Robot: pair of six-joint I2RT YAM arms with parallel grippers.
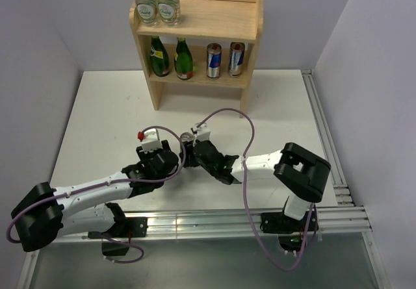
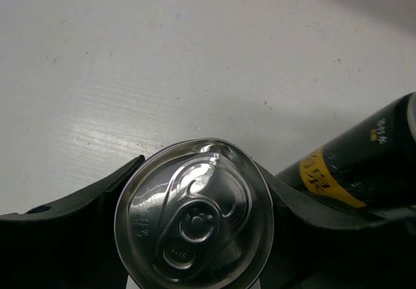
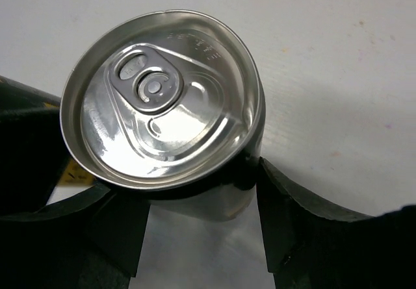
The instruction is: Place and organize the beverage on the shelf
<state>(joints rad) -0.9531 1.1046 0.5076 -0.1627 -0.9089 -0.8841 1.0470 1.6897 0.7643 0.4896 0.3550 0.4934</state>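
Note:
The robot's right gripper will next lift the dark can outward onto the top board's bare end (image 1: 239, 26), clear of the bottles, and let go of it, because that end of the board is above and outward.
In the left wrist view a silver-topped can (image 2: 195, 214) stands between the black fingers (image 2: 78, 201) of my left gripper (image 2: 198, 167), which press on both its sides. My right gripper (image 3: 185, 185) is likewise shut on a second can (image 3: 159, 97) with a dark body. That can's black and yellow side (image 2: 364, 165) shows at the right of the left wrist view. In the top view the two grippers, left (image 1: 156, 154) and right (image 1: 194, 151), sit close together at mid-table, well in front of the wooden shelf (image 1: 214, 16).
On the shelf's top board, two clear water bottles (image 1: 156, 0) stand at the left. Its lower tier holds two green bottles (image 1: 168, 56) and two cans (image 1: 224, 59). White walls close in the table, and a metal rail (image 1: 325, 139) runs along the right edge.

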